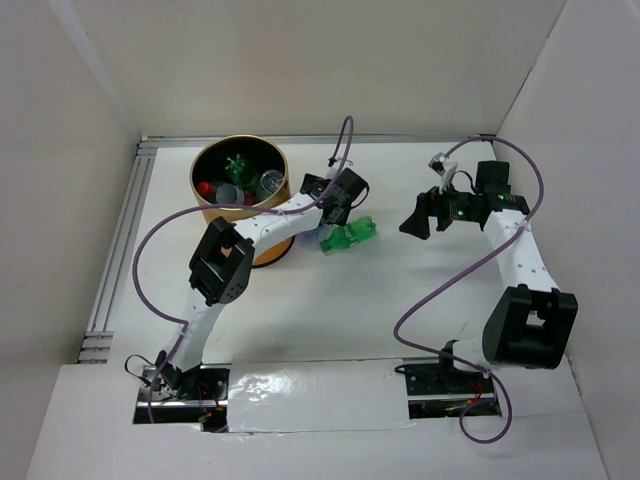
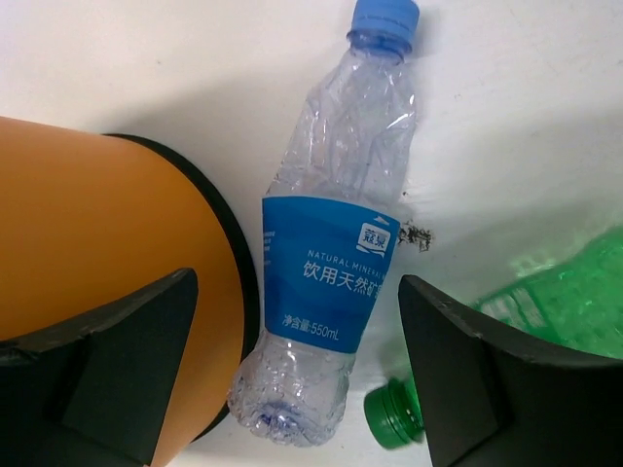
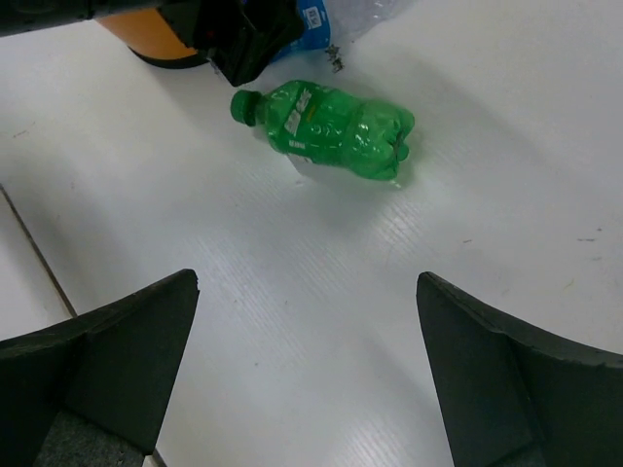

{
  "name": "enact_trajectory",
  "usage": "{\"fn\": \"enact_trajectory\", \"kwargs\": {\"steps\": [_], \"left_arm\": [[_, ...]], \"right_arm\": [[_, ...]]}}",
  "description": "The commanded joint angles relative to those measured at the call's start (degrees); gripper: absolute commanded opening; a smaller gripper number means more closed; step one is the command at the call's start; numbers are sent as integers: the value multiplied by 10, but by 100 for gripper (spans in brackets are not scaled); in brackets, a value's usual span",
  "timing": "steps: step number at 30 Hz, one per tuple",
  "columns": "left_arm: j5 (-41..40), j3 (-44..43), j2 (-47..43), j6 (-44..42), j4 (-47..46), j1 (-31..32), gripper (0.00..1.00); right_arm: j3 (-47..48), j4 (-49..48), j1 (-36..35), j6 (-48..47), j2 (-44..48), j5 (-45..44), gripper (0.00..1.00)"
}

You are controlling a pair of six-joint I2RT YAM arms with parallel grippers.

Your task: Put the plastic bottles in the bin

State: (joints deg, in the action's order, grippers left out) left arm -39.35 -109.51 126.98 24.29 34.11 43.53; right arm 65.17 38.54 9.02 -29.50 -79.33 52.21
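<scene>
The left gripper lowers next and closes around the lower part of the blue label (image 2: pixel 319 316), as its open fingers are on either side of the clear bottle, still above it.
A clear bottle with a blue label and blue cap (image 2: pixel 331 272) lies on the white table against the orange bin (image 2: pixel 97 243). My left gripper (image 2: pixel 297 326) is open above it, one finger to each side of the bottle's lower end, not touching. A green bottle (image 2: pixel 560 297) lies just to the right, its cap (image 2: pixel 389 413) near my right finger. In the top view the bin (image 1: pixel 270 250) holds several bottles (image 1: pixel 240 180), my left gripper (image 1: pixel 333 222) hides the blue-label bottle, and the green bottle (image 1: pixel 350 235) lies beside it. My right gripper (image 1: pixel 418 222) is open and empty over bare table (image 3: pixel 307 292), the green bottle (image 3: pixel 331 122) ahead of it.
White walls close in the table at the back and both sides. A metal rail (image 1: pixel 120 250) runs along the left edge. The left arm's forearm (image 1: pixel 260 230) reaches across the front of the bin. Purple cables loop over both arms.
</scene>
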Motion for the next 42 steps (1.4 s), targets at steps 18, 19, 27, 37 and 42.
{"fn": "enact_trajectory", "kwargs": {"steps": [18, 19, 27, 37, 42], "left_arm": [[111, -11, -53, -30, -27, 6, 12], [123, -28, -66, -30, -27, 6, 7], [110, -101, -218, -24, -27, -10, 8], [91, 92, -385, -14, -41, -161, 8], [128, 184, -409, -14, -41, -180, 11]], "right_arm": [[-27, 114, -53, -481, 32, 117, 100], [-40, 114, -59, -553, 55, 117, 100], [-102, -65, -162, -613, 56, -2, 100], [-49, -138, -236, -569, -50, -69, 100], [-5, -144, -253, -569, -114, -80, 100]]}}
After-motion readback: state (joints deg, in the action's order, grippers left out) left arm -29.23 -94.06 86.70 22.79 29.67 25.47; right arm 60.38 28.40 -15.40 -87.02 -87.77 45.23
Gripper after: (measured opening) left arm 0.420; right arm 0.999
